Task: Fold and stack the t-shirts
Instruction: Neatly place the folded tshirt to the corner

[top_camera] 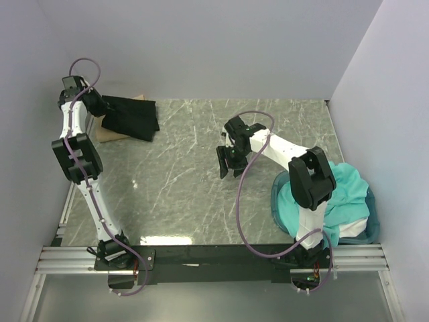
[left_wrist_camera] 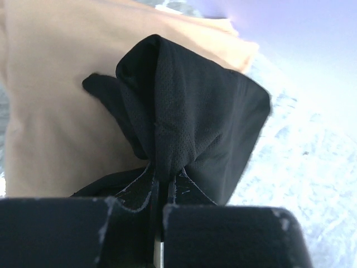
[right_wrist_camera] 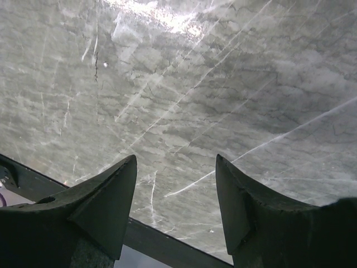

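The left gripper drags the black shirt's edge toward the nearest side next, then opens, since that shirt juts past the tan-brown one toward the table's middle.
A folded black t-shirt (top_camera: 131,115) lies at the back left of the table on top of a tan-brown t-shirt (top_camera: 107,136). My left gripper (top_camera: 99,106) is shut on the black shirt's left edge. In the left wrist view the black cloth (left_wrist_camera: 184,123) bunches up out of the closed jaws, with the tan-brown shirt (left_wrist_camera: 56,111) under it. Teal-turquoise t-shirts (top_camera: 342,194) are heaped in a blue tub (top_camera: 370,228) at the front right. My right gripper (top_camera: 231,161) hangs open over the bare table middle; in its wrist view the right gripper (right_wrist_camera: 175,162) has nothing between its fingers.
The marble-patterned table (top_camera: 194,181) is walled at the back and both sides. A black rail (top_camera: 221,255) runs along the near edge by the arm bases. The right arm's upper link (top_camera: 312,178) stands over the tub's left side.
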{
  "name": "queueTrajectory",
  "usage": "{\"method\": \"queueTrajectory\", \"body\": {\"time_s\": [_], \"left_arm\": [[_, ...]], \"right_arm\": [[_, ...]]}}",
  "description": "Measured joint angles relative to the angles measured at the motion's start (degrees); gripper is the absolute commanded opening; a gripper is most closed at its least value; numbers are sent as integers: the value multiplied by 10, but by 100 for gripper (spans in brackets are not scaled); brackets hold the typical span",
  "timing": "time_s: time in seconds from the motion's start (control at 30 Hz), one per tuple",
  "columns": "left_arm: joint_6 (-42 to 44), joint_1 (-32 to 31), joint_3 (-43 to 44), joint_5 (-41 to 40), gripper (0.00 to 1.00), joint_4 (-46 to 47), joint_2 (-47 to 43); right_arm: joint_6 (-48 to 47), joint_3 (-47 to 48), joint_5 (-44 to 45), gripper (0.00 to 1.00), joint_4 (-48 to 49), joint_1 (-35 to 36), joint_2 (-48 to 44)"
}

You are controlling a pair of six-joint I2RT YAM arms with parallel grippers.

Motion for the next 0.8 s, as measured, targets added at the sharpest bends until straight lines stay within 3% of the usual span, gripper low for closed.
{"method": "queueTrajectory", "body": {"time_s": [0.23,0.8], "left_arm": [[-5,3,-35,-45,0,16,0],[-38,25,-42,-47,0,51,-45]], "right_arm": [[-6,14,-2,65,-3,0,4],[-10,17,-3,65,-7,0,4]]}}
